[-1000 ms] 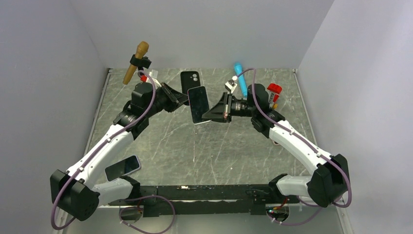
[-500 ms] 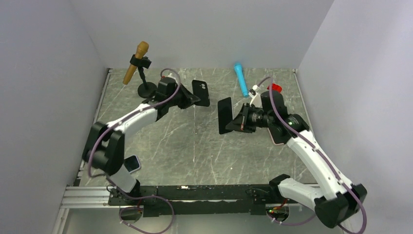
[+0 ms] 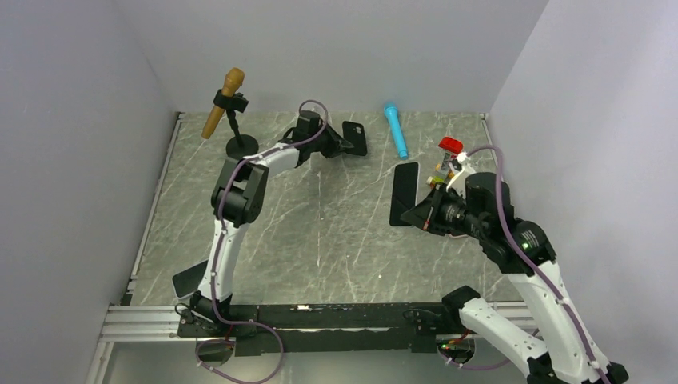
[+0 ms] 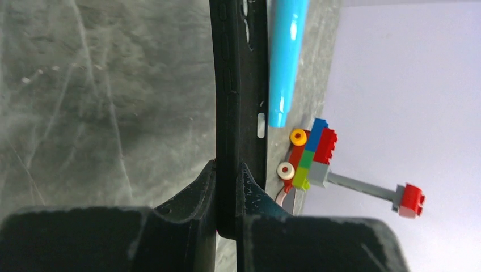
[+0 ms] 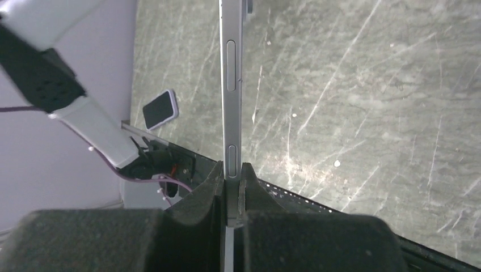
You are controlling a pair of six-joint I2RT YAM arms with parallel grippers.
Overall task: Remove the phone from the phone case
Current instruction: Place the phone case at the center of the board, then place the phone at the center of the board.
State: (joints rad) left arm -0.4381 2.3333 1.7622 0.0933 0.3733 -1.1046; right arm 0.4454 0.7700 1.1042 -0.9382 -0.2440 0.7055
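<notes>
Next I will lower the empty black case in my left gripper onto the bare tabletop beneath and release it, because the phone is out and in my right gripper.
The phone and its case are apart. My left gripper is shut on the empty black phone case at the far middle of the table; in the left wrist view the case stands edge-on between my jaws. My right gripper is shut on the bare phone, dark screen facing up, held up off the table at the right. In the right wrist view the phone shows as a thin silver edge with side buttons, clamped between my fingers.
A blue microphone lies at the back. A brick toy with a red top sits at the back right. A brown microphone on a stand is at the back left. A second phone lies near the left base.
The two arms have pulled apart. My left arm carried the case toward the back, my right arm carried the phone right and toward the near side.
</notes>
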